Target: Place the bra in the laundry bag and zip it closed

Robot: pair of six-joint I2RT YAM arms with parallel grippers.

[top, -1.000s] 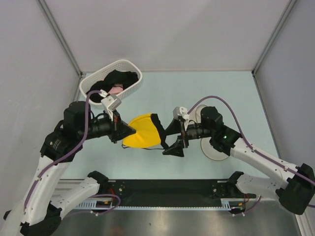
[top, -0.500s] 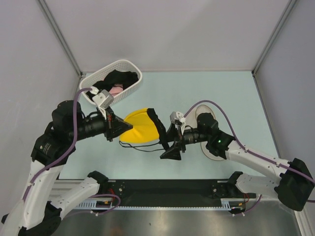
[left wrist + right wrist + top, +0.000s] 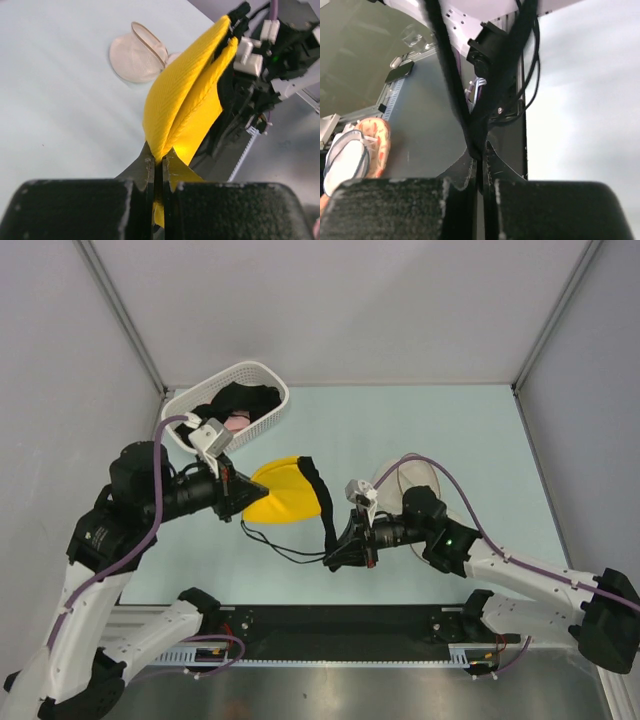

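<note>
My left gripper moves down and across next, releasing the bra's cups. The bare tabletop under the bra's straps lies below it, to its right in the top view.
The yellow bra (image 3: pixel 285 490) hangs folded above the table between both arms. My left gripper (image 3: pixel 243 504) is shut on the edge of its yellow cups (image 3: pixel 185 100), which are pressed together; the pinch shows in the left wrist view (image 3: pixel 159 161). Its black band (image 3: pixel 324 510) runs down to my right gripper (image 3: pixel 333 556), which is shut on that black band (image 3: pixel 470 125). Thin black straps (image 3: pixel 275 545) dangle below. The laundry bag (image 3: pixel 412 478) lies open on the table behind the right arm, partly covered by it. It also shows as a pale mesh pod (image 3: pixel 137 55) in the left wrist view.
A white slotted basket (image 3: pixel 262 374) with black and pink garments stands at the back left, just behind the left wrist. Grey walls enclose the table on three sides. The black mounting rail (image 3: pixel 340 625) runs along the near edge.
My right gripper has closed on the bra's black band and drawn toward the near edge. The left arm has shifted left with the cups. More of the laundry bag now shows.
</note>
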